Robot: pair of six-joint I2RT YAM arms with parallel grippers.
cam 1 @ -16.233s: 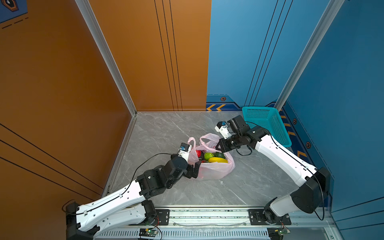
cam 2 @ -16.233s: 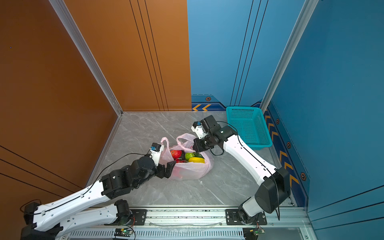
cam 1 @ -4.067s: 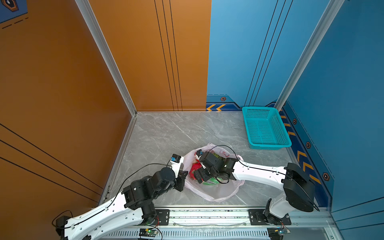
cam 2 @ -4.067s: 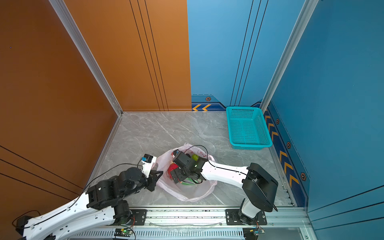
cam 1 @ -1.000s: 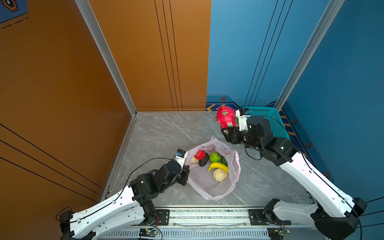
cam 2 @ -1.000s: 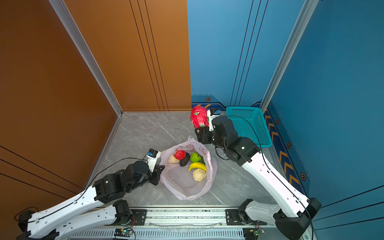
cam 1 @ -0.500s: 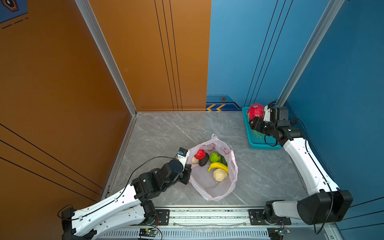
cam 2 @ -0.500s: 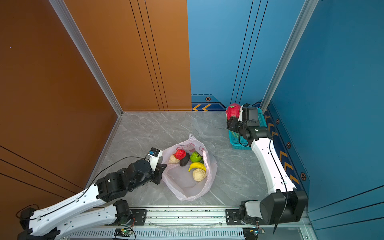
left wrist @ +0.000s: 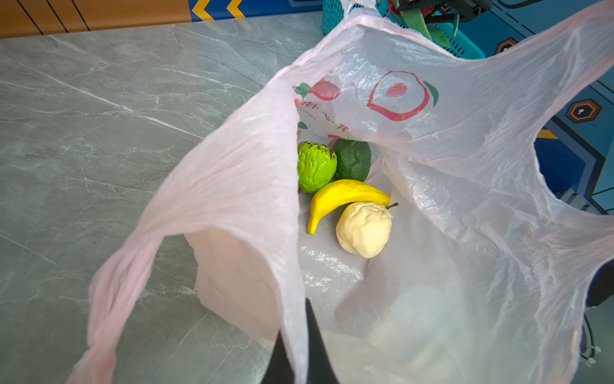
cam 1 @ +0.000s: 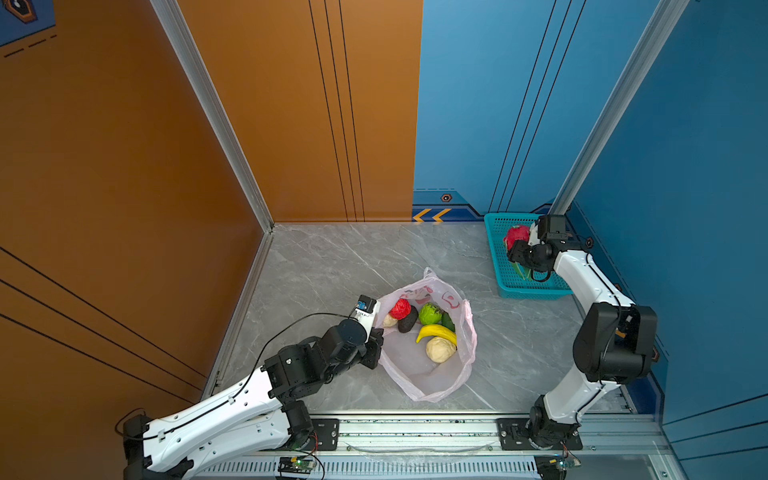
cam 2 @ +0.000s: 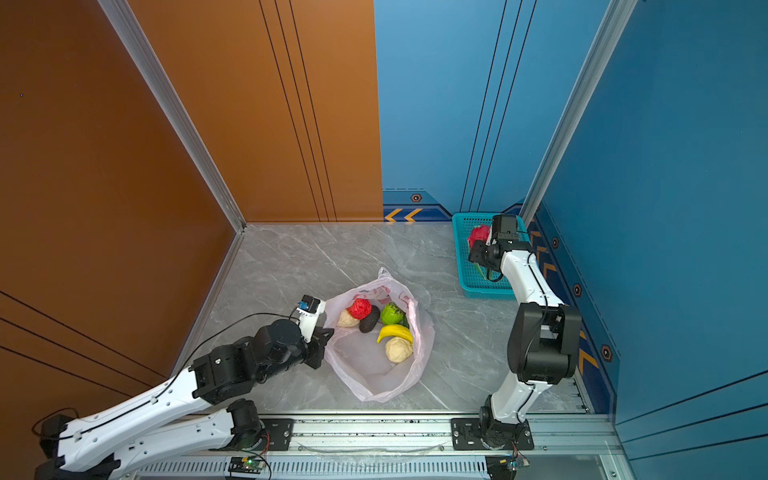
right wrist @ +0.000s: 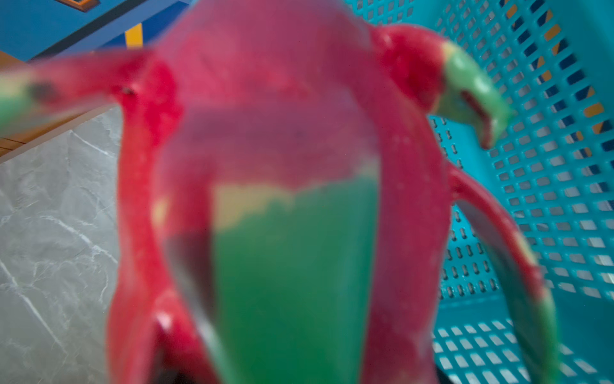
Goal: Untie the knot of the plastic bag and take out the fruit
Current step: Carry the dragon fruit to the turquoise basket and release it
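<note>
The robot's right gripper will next go down into the teal basket and let go of the dragon fruit there, since the basket's perforated bottom is empty below the red-pink dragon fruit.
The pale pink plastic bag lies on the grey floor with its mouth wide open; no knot is in view. Fruit lies inside it: a red apple, a dark avocado, a green bumpy fruit, a banana and a cream lumpy one. My left gripper is shut on the bag's near rim. At the back right, my right gripper holds the red-pink dragon fruit over the basket; the fruit hides its jaws.
The teal perforated basket stands against the blue wall at the back right. Orange and blue walls close in the floor on three sides. A metal rail with the arm bases runs along the front edge.
My right arm has carried the dragon fruit from above the bag's far side to the right and down over the basket. The left gripper has kept its hold on the bag's rim.
</note>
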